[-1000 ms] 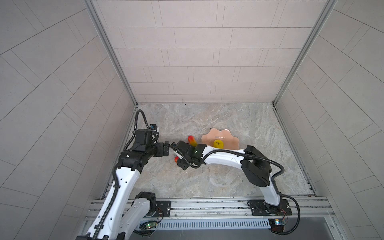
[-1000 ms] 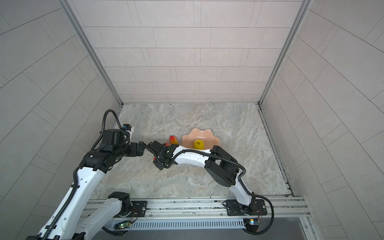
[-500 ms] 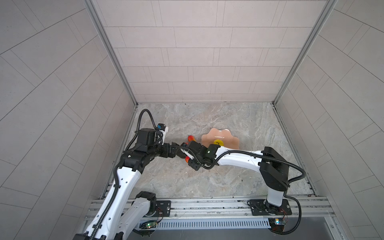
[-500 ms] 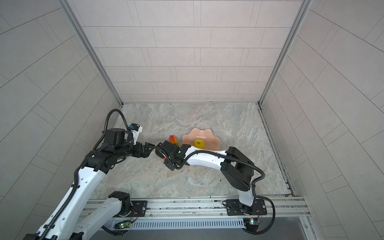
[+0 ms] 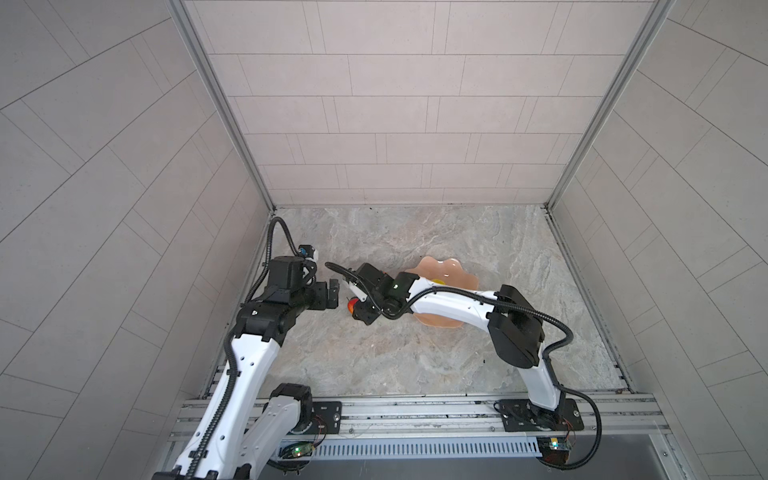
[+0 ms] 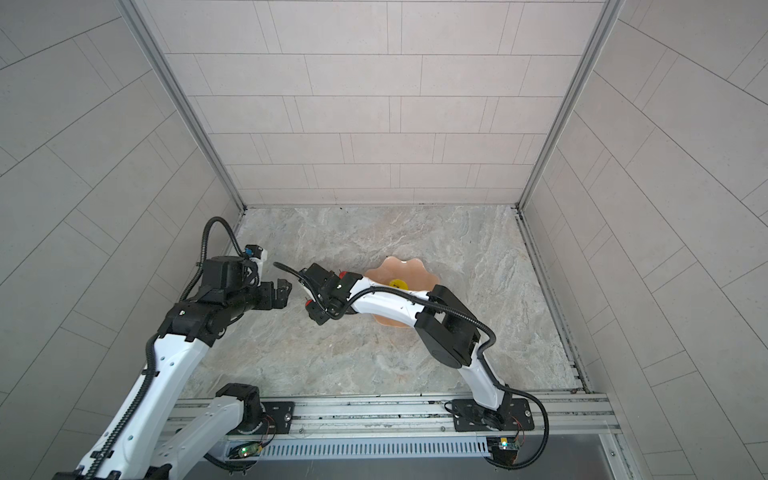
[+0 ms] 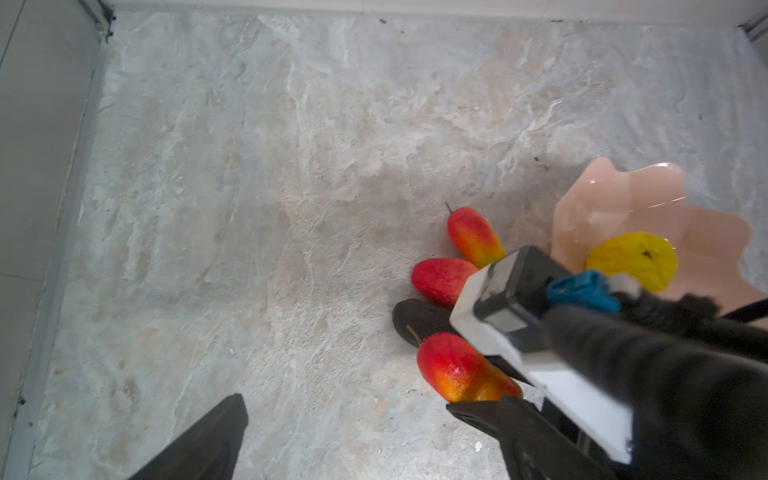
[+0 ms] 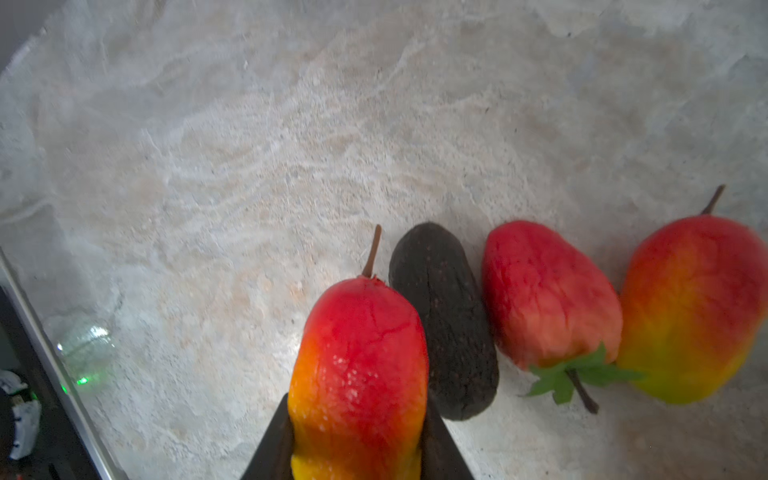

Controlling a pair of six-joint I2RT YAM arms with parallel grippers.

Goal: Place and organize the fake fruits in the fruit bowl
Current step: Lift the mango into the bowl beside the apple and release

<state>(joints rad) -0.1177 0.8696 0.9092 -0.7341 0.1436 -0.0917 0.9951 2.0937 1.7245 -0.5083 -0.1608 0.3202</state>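
The robot will lift its right gripper past the yellow fruit, lower it there and release the mango, because the peach-pink bowl has open room beyond that fruit.
My right gripper (image 8: pixel 357 436) is shut on a red-yellow mango (image 8: pixel 361 353), stem pointing away, held low beside the dark avocado (image 8: pixel 444 316). A red strawberry (image 8: pixel 544 299) with green leaves and a second mango (image 8: pixel 698 307) lie in a row beyond the avocado on the stone floor. The peach-pink fruit bowl (image 5: pixel 453 270) holds a lumpy yellow fruit (image 7: pixel 631 259); my right arm crosses over its near side. My left gripper (image 7: pixel 349 436) is open and empty, just left of the held mango (image 7: pixel 457 365). In both top views the two grippers (image 5: pixel 334 293) (image 5: pixel 357 309) face each other closely.
The marbled floor (image 5: pixel 415 357) is walled by tiled panels on three sides. A metal rail (image 5: pixel 415 411) with both arm bases runs along the front. The right arm's wrist camera housing (image 7: pixel 519 311) hides part of the fruit row in the left wrist view.
The right gripper keeps hold of the mango; it swung a little right, then back left. The right elbow moved likewise. The left gripper edged right and returned.
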